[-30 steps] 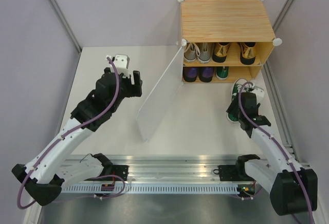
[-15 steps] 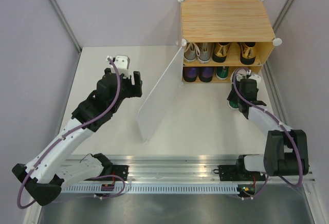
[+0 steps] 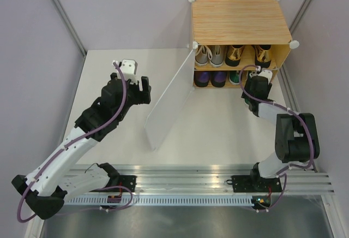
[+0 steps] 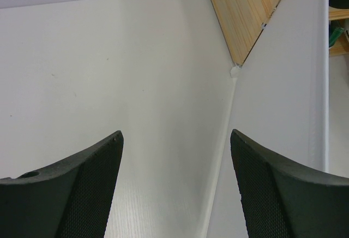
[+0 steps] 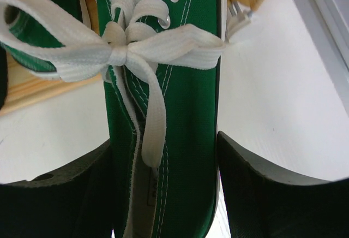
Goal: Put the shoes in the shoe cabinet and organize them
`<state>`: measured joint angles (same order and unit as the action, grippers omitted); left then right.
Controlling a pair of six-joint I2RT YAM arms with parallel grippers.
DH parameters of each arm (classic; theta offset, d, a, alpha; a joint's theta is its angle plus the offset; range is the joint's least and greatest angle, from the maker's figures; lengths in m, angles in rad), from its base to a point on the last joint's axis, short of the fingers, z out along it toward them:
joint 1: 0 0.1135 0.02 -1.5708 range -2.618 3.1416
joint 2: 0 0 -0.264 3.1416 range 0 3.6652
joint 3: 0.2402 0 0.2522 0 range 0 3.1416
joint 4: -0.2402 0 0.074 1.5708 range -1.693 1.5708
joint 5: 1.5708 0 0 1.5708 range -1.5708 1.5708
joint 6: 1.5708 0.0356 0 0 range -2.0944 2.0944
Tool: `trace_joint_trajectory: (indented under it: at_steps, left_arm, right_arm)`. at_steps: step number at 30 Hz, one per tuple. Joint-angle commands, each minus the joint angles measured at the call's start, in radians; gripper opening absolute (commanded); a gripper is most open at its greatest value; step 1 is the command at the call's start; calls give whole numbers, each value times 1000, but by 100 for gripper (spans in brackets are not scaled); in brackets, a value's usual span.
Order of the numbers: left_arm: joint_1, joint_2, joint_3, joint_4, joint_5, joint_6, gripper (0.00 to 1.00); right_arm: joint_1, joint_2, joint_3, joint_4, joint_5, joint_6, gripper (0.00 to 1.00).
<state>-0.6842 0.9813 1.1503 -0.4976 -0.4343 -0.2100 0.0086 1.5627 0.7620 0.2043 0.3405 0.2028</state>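
Observation:
I will push my right gripper outward into the gap [image 3: 247, 78] [image 5: 94, 3] beside the first green sneaker, because the shoe's heel still sticks out, and then release.
The shoe cabinet [image 3: 240, 19] stands at the back right with its white door [image 3: 169, 101] swung open. Grey sneakers [image 3: 210, 56] and gold shoes [image 3: 248, 55] sit on the upper shelf. Purple shoes [image 3: 211, 78] and one green sneaker [image 3: 235, 76] sit on the lower shelf. My right gripper [image 3: 254, 85] is shut on the second green sneaker [image 5: 163, 85], white laces up, its toe at the lower shelf's front edge beside the first green sneaker [image 5: 32, 30]. My left gripper [image 3: 139, 88] is open and empty over the table, left of the door [image 4: 283, 101].
The door leans out diagonally between the two arms, its lower edge on the table [image 3: 109, 85]. The cabinet's side wall [image 4: 245, 9] shows in the left wrist view. A metal rail [image 3: 191, 186] runs along the near edge by the arm bases.
My right gripper has carried the green sneaker from the table's right side forward to the cabinet's lower shelf opening. The left arm has barely moved.

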Motion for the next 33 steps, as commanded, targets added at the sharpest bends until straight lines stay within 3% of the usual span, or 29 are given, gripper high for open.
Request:
trace_joint_trajectory:
  at_steps: [1, 19, 28, 30, 33]
  left_arm:
    - [-9, -26, -1, 45, 5, 38, 82]
    - [-9, -21, -1, 42, 8, 44, 82]
    - [-9, -13, 0, 41, 14, 46, 82]
    - [-9, -12, 0, 41, 14, 46, 82]
    - [-9, -9, 0, 41, 14, 46, 82]
  right_arm:
    - [-4, 54, 97, 201, 55, -60, 1]
    - [-45, 289, 258, 383, 80, -192, 1]
    - [-70, 333, 286, 461, 31, -223, 1]
    - [-70, 338, 281, 486, 14, -227, 2]
    - [-70, 338, 264, 500, -12, -230, 13]
